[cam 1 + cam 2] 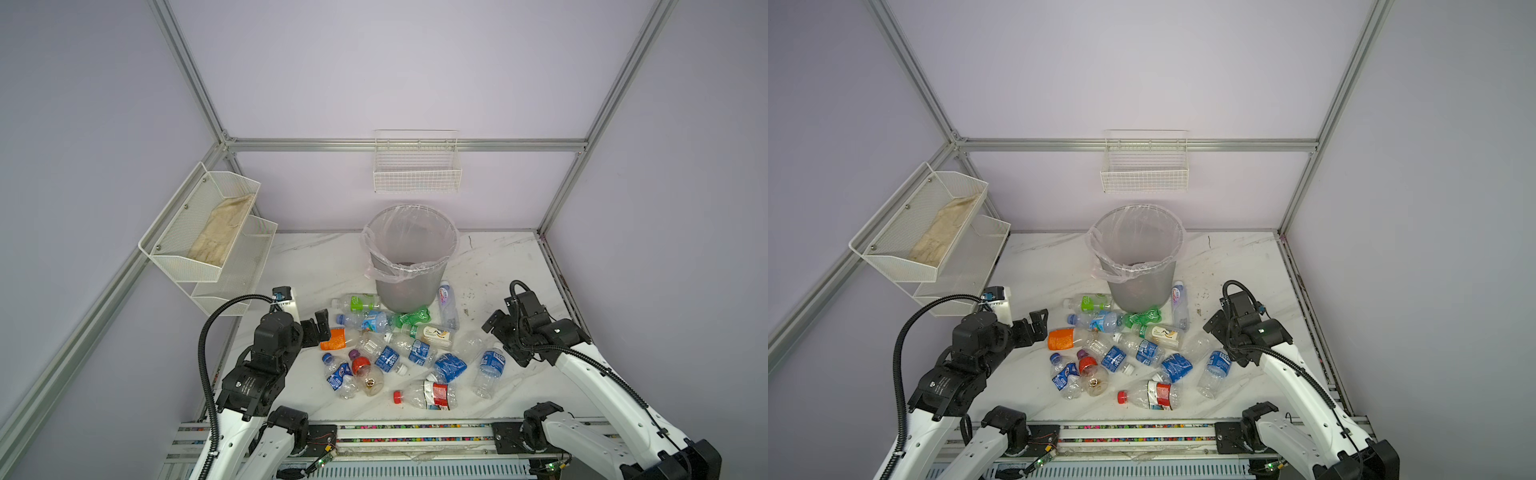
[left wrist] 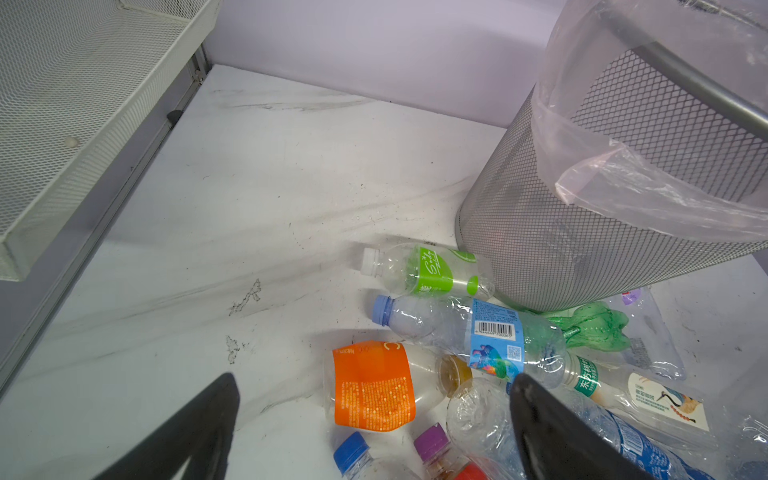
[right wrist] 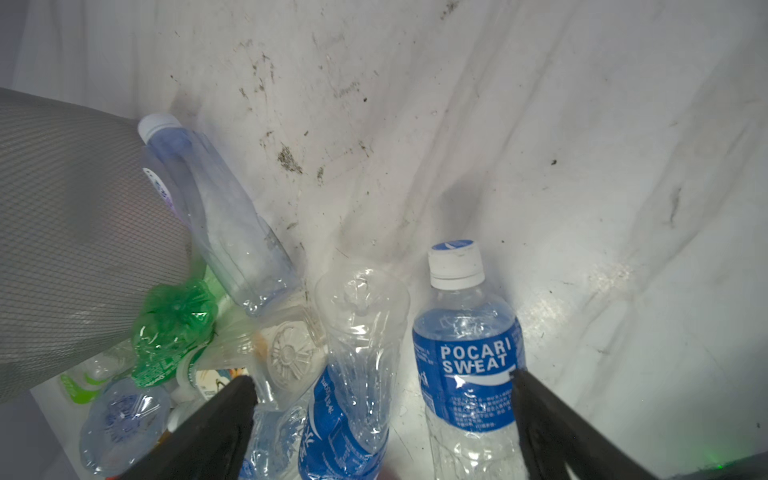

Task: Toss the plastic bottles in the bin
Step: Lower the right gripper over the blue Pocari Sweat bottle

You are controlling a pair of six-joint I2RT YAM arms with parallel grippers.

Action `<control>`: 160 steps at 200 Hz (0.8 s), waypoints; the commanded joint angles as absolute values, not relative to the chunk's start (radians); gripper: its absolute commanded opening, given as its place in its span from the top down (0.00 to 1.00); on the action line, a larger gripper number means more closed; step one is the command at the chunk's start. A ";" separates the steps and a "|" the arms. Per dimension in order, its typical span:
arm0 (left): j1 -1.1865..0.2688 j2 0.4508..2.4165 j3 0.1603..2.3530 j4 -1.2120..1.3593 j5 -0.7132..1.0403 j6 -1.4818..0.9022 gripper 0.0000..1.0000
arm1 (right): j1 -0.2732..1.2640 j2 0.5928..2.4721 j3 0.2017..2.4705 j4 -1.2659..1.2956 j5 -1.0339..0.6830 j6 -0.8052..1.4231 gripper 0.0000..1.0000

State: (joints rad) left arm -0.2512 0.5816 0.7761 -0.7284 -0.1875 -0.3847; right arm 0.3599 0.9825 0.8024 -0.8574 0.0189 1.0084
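I should next lower my right gripper onto the blue label of the Pocari Sweat bottle [image 3: 469, 372] and close it around the label. The table beside the bottle is bare, so there is room for a finger.
Several plastic bottles [image 1: 399, 349] lie in a heap on the marble table in front of the bin [image 1: 411, 266], a grey mesh wastebasket lined with a clear bag, seen in both top views [image 1: 1138, 266]. My left gripper [image 1: 318, 323] hovers open at the heap's left edge. In the left wrist view its jaws [image 2: 374, 378] straddle an orange-labelled bottle [image 2: 374, 399] without touching it. My right gripper [image 1: 492, 322] stands open at the heap's right. Between its fingers [image 3: 381, 377] lie a crushed blue-labelled bottle [image 3: 345, 415] and a Pocari Sweat bottle [image 3: 465, 349].
Two white mesh shelves [image 1: 208, 232] hang on the left wall, the upper one holding a cloth. A white wire basket [image 1: 417, 166] hangs on the back wall. A green crumpled bottle [image 1: 413, 316] leans on the bin's foot. A metal rail [image 1: 415, 432] runs along the table's front.
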 commanded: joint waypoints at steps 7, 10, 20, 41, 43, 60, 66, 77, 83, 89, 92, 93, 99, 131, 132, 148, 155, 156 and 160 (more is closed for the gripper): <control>-0.258 0.579 0.741 -0.721 -0.208 -0.404 0.00 | 0.384 1.034 0.797 -0.935 0.062 1.053 0.06; -0.259 0.579 0.740 -0.721 -0.208 -0.403 0.00 | 0.388 1.039 0.800 -0.943 0.067 1.056 0.07; -0.259 0.579 0.740 -0.721 -0.210 -0.404 0.00 | 0.404 1.053 0.812 -0.971 0.102 1.073 0.07; -0.259 0.583 0.741 -0.721 -0.212 -0.403 0.00 | 0.447 1.080 0.828 -1.031 0.143 1.112 0.07; -0.259 0.582 0.741 -0.721 -0.211 -0.403 0.00 | 0.452 1.083 0.829 -1.036 0.146 1.116 0.07; -0.259 0.583 0.741 -0.721 -0.214 -0.404 0.00 | 0.494 1.110 0.840 -1.071 0.162 1.147 0.07; -0.260 0.584 0.741 -0.722 -0.214 -0.404 0.00 | 0.514 1.117 0.843 -1.078 0.164 1.156 0.07; -0.259 0.582 0.740 -0.721 -0.216 -0.405 0.00 | 0.551 1.123 0.840 -1.089 0.170 1.189 0.08; -0.259 0.582 0.740 -0.722 -0.218 -0.404 0.00 | 0.572 1.123 0.830 -1.083 0.169 1.202 0.08; -0.259 0.581 0.741 -0.721 -0.219 -0.403 0.00 | 0.590 1.126 0.819 -1.078 0.167 1.218 0.09; -0.258 0.580 0.740 -0.721 -0.219 -0.404 0.00 | 0.597 1.128 0.813 -1.075 0.164 1.223 0.09; -0.259 0.580 0.740 -0.722 -0.219 -0.404 0.00 | 0.599 1.129 0.812 -1.075 0.163 1.225 0.10; -0.259 0.580 0.741 -0.721 -0.221 -0.405 0.00 | 0.613 1.137 0.798 -1.064 0.155 1.230 0.11; -0.260 0.578 0.739 -0.722 -0.225 -0.404 0.00 | 0.691 1.193 0.780 -1.061 0.149 1.259 0.13; -0.259 0.577 0.739 -0.722 -0.226 -0.403 0.00 | 0.694 1.194 0.779 -1.061 0.149 1.260 0.13; -0.259 0.577 0.741 -0.721 -0.226 -0.404 0.00 | 0.727 1.207 0.771 -1.045 0.142 1.276 0.18; -0.259 0.578 0.741 -0.722 -0.228 -0.405 0.00 | 0.740 1.212 0.767 -1.040 0.137 1.286 0.19; -0.259 0.578 0.740 -0.722 -0.228 -0.405 0.00 | 0.741 1.213 0.766 -1.038 0.138 1.286 0.19; -0.259 0.578 0.741 -0.723 -0.229 -0.405 0.00 | 0.747 1.216 0.764 -1.034 0.136 1.289 0.19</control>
